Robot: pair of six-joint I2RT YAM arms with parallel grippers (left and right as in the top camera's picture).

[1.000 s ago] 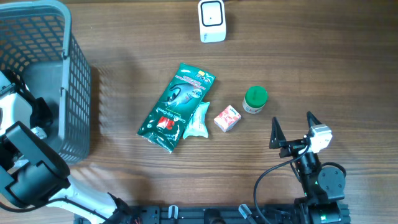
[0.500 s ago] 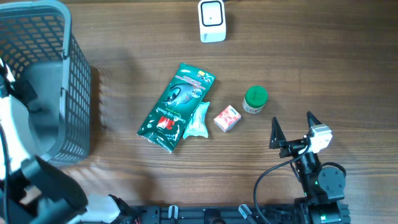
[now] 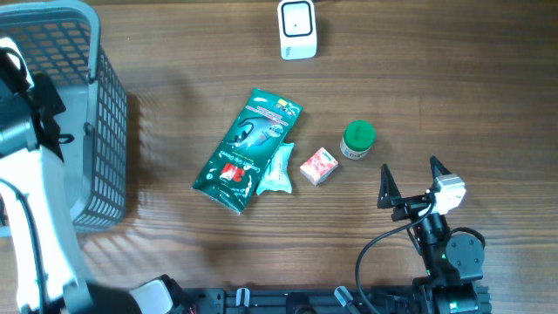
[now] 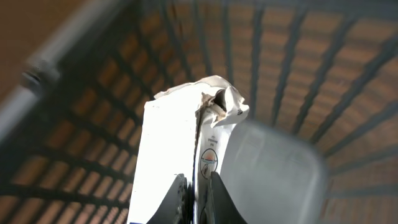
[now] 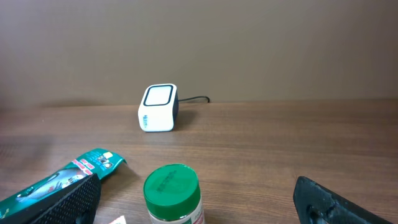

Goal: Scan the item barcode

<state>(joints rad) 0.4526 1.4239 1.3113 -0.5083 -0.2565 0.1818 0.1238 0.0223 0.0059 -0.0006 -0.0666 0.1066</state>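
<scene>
The tabletop between basket and pouch is clear, so my left gripper should rise from the basket (image 3: pixel 109 131), cross the basket's side and go down, releasing the packet there.
My left gripper (image 4: pixel 198 202) is shut on a white crumpled packet (image 4: pixel 174 143), pinching its edge inside the grey mesh basket (image 4: pixel 280 74). In the overhead view my left arm (image 3: pixel 35 174) reaches over the basket (image 3: pixel 109 131) at the far left. The white barcode scanner (image 3: pixel 297 29) stands at the table's far edge, also in the right wrist view as the scanner (image 5: pixel 158 108). My right gripper (image 3: pixel 410 179) stands open and empty near the front right, just short of a green-lidded jar (image 5: pixel 172 193).
A green pouch (image 3: pixel 248 148), a small pale packet (image 3: pixel 276 170), a red-and-white box (image 3: pixel 318 166) and the green-lidded jar (image 3: pixel 357 139) lie in the middle of the wooden table. The basket's mesh walls surround my left gripper.
My left arm has swung toward the far side over the basket, carrying the white packet. The right arm and the table items have not moved.
</scene>
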